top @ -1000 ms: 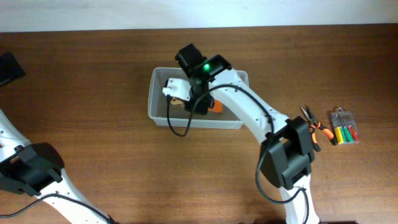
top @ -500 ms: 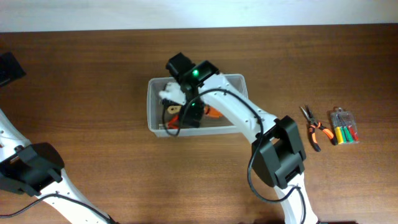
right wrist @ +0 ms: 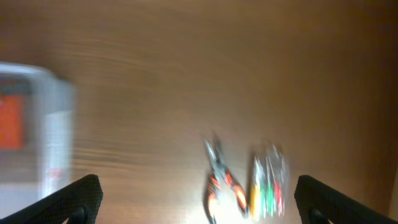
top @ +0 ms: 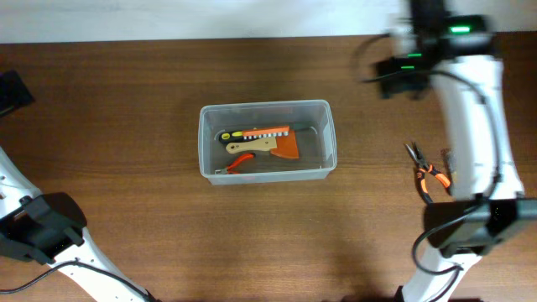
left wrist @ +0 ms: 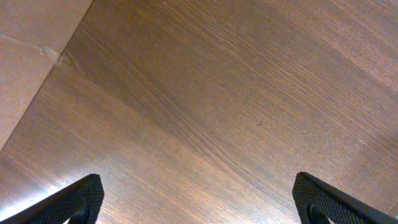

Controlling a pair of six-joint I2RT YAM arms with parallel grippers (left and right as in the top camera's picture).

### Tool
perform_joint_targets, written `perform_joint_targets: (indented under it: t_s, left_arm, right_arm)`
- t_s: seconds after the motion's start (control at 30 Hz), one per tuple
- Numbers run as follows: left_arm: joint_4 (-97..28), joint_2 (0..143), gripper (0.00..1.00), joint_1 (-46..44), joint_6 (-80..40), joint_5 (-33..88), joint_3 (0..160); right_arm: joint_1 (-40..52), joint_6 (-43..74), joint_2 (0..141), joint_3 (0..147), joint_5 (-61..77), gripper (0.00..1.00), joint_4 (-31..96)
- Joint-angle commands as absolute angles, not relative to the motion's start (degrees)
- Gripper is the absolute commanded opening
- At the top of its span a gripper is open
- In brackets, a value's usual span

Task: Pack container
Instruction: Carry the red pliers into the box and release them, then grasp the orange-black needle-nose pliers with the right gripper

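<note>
The robot's right gripper will move down and back onto the orange handle nearer the container, clear of the bit case, because the pliers [right wrist: 221, 180] are back and below.
The clear plastic container [top: 204, 143] stands mid-table. An orange-and-tan tool [top: 273, 143] and a red-handled tool [top: 239, 161] lie inside it. My right arm [top: 470, 101] reaches over the back right of the table, blurred by motion. In the right wrist view my right gripper [right wrist: 199, 202] is open and empty above bare wood. The container [right wrist: 56, 143] is off to its left. Orange-handled pliers [right wrist: 221, 180] and a small case of coloured bits [right wrist: 267, 183] lie ahead between the fingertips. My left gripper [left wrist: 199, 199] is open over bare table, holding nothing.
The pliers [top: 424, 178] lie on the wood right of the container, partly under my right arm, which hides most of the bit case from overhead. My left arm [top: 42, 226] sits at the near left edge. A pale surface [left wrist: 25, 56] borders the table.
My right gripper has opened, left the tools in the container, and swung up and away to the back right. The container has shifted slightly.
</note>
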State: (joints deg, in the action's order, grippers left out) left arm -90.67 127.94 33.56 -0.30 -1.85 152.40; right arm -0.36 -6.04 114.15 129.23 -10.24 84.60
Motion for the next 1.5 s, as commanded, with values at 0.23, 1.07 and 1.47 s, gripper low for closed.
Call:
perform_joint_targets:
  t_s: [0.23, 1.07, 1.47]
  left_arm:
    - [-90.76, 127.61, 0.99, 33.82, -1.06, -1.06, 152.62]
    - [-90.76, 127.61, 0.99, 33.82, -1.06, -1.06, 152.62]
    - [-90.76, 127.61, 0.99, 33.82, -1.06, -1.06, 152.62]
  right_arm:
    - [-12.84, 2.02, 116.77, 103.81, -3.42, 0.98, 82.30]
    - [-13.26, -1.69, 116.79, 75.44, -6.24, 0.61, 60.84]
    - [-13.26, 0.67, 116.79, 75.42, -5.78, 0.31, 58.15]
